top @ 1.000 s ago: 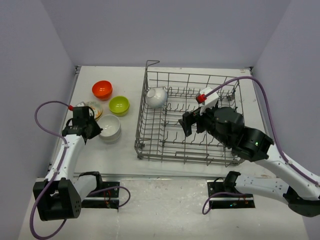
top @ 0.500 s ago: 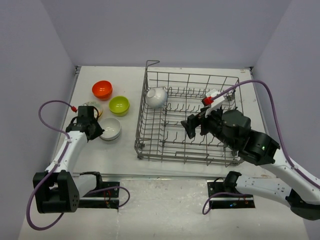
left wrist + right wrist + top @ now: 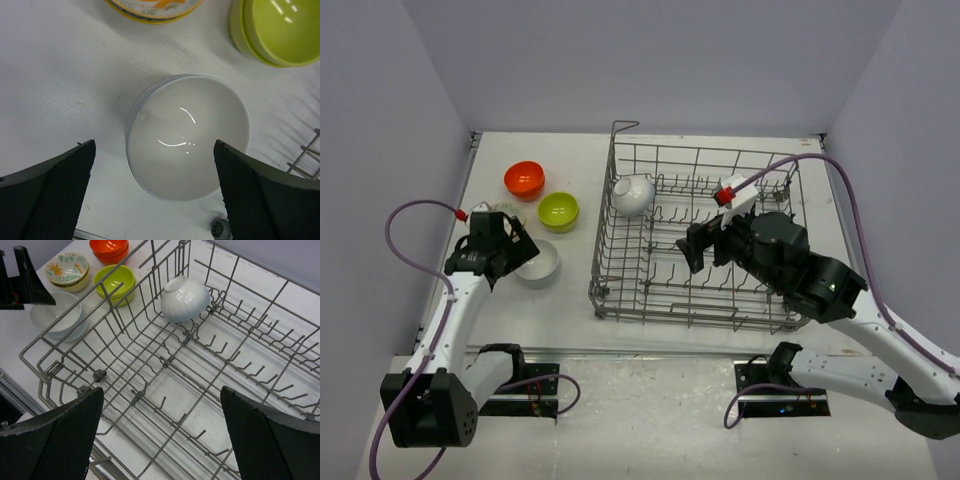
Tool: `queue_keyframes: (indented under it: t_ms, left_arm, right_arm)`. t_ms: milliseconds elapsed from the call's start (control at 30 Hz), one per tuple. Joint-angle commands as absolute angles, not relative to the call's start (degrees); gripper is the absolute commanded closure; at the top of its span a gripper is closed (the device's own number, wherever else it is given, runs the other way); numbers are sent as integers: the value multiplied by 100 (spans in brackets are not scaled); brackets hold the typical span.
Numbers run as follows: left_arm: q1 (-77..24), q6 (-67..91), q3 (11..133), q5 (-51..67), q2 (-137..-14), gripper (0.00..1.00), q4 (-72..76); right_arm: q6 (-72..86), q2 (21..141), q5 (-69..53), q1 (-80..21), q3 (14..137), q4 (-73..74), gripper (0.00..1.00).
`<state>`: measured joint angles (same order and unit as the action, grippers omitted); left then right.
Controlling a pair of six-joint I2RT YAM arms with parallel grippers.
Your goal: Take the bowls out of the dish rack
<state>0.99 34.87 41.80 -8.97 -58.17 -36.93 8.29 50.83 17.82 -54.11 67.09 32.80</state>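
The robot's right gripper will turn and lower outward onto the bowl's upper rim (image 3: 650, 190) (image 3: 201, 311), since the white bowl lies sideways with its rim facing the rack's middle.
The grey wire dish rack (image 3: 603, 240) fills the table's right half, and one glossy white bowl (image 3: 633, 193) lies on its side in the rack's far left corner (image 3: 185, 299). My right gripper (image 3: 698, 248) hovers open over the tines in the middle of the rack (image 3: 161, 390), holding nothing. My left gripper (image 3: 505, 245) is open directly above a white bowl (image 3: 187, 137) that rests upright in another white bowl on the table left of the rack (image 3: 542, 263). Its jaws stand either side of the bowl without touching it.
Left of the rack sit orange-red bowls (image 3: 524, 179), lime-green bowls (image 3: 559, 210) and a cream patterned bowl (image 3: 155, 6), partly hidden by my left gripper in the top view. The rack's taller corner post (image 3: 616, 135) rises at its far left.
My left gripper has opened and let go of the white bowl, which now rests nested in another white bowl. The right gripper shifted slightly over the rack and came back, still open.
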Motion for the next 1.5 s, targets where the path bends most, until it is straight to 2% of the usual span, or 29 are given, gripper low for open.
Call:
queue_keyframes:
  t_ms: [0,67,200,267,400,600,700,900,1167,1467]
  left_arm:
    - [70,3445,4658,-862,-5520,0,-3840]
    - [70,3402,4833,-826,-5397,0,-3981]
    - [70,3078,5333,-800,-4880,0,-4008]
    - [70,2910,5510,-817,-4659,0,-3947]
    - [70,2514,5573,-1063,-3896,0,-3578]
    - [70,2303,5002,-1310,-3235,0,-3164]
    - [62,2364,4791,-1406,-3015,0,-3129]
    - [-86,2382,4702,-1600,-2751,0,-3164]
    - [-184,2399,4605,-1617,-2795,0,-3129]
    - [-351,2391,4570,-1600,-2777,0,-3120]
  right_arm:
    - [1167,5343,1329,-5047,6855,3103,1]
    - [1449,5640,943,-4495,6908,3016,1]
    - [2562,6527,-891,-3299,6873,2201,1]
    - [3030,6669,-1316,-3007,6786,1717,1]
    - [4314,7732,-2151,-2401,6854,600,1]
    - [4561,9726,-1978,-2356,8321,1168,1]
    - [4737,10176,-1670,-2355,8516,1266,1]
    - [4790,10783,-1626,-2355,8763,1222,1]
    - [5089,11346,-2503,-2355,8859,695,1]
    - [5396,11373,-3427,-2355,8341,-912,1]
